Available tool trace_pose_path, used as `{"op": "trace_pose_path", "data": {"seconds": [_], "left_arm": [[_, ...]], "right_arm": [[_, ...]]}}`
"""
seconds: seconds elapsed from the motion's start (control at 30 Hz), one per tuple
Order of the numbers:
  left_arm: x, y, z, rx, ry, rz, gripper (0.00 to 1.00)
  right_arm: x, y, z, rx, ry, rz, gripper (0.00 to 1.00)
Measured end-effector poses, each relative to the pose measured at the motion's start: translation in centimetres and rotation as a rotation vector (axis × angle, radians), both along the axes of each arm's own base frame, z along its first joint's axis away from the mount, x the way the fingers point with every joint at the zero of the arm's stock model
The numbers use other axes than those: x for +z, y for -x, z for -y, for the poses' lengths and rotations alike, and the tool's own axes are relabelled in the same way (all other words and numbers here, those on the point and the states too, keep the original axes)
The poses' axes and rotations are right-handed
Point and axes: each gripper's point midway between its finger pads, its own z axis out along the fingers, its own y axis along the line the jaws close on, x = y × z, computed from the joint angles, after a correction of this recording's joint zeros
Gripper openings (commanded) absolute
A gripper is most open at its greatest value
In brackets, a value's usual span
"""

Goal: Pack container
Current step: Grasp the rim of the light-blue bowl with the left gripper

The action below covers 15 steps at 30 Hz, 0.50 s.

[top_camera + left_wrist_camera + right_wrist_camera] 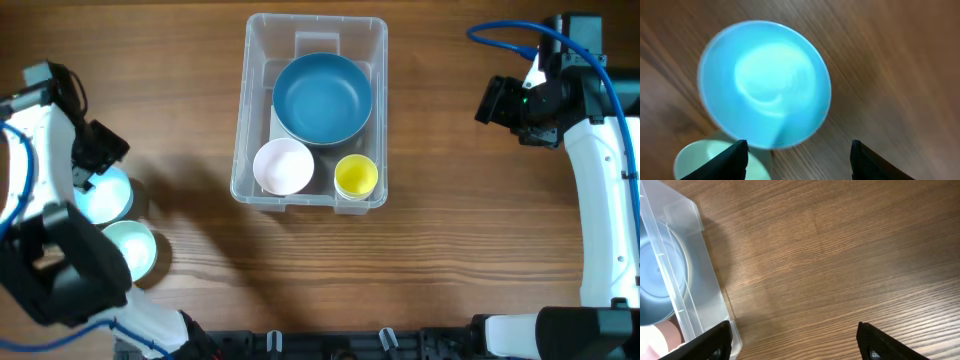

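Note:
My left gripper moves down next with its fingers open onto the light blue bowl's container-side rim, since that rim lies just below it.
The clear plastic container stands at the table's middle back. It holds a large blue bowl, a white bowl and a yellow cup. My left gripper is open, hovering just above a light blue bowl at the left edge, also in the overhead view. A pale green bowl sits beside it, partly in the left wrist view. My right gripper is open and empty over bare wood, right of the container's corner.
The left arm's body covers the table's front left corner. The right arm runs along the right edge with a blue cable looping at the back.

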Motion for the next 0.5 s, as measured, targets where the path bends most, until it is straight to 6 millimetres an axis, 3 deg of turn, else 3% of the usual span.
{"op": "trace_pose_path", "data": {"seconds": [0.17, 0.27, 0.33, 0.37, 0.4, 0.5], "left_arm": [[-4.8, -0.3, -0.1, 0.0, 0.042, -0.093, 0.62], [-6.9, -0.2, 0.1, -0.004, 0.069, -0.134, 0.41], [-7.6, -0.4, 0.2, -0.006, 0.081, -0.136, 0.16], [-7.7, -0.7, 0.2, -0.003, 0.084, -0.126, 0.1], [-7.8, -0.8, 0.3, 0.002, 0.087, -0.12, 0.04], [-7.8, -1.0, 0.4, -0.004, 0.097, -0.111, 0.04]], "right_arm": [[0.0, 0.0, 0.0, 0.0, 0.0, -0.001, 0.81], [0.0, 0.0, 0.0, 0.0, 0.0, -0.001, 0.81], [0.0, 0.0, 0.0, 0.0, 0.0, -0.001, 0.81], [0.0, 0.0, 0.0, 0.0, 0.0, -0.002, 0.81], [0.0, 0.1, 0.0, 0.0, 0.0, -0.003, 0.81], [0.0, 0.1, 0.0, 0.0, 0.0, -0.005, 0.81]]}}
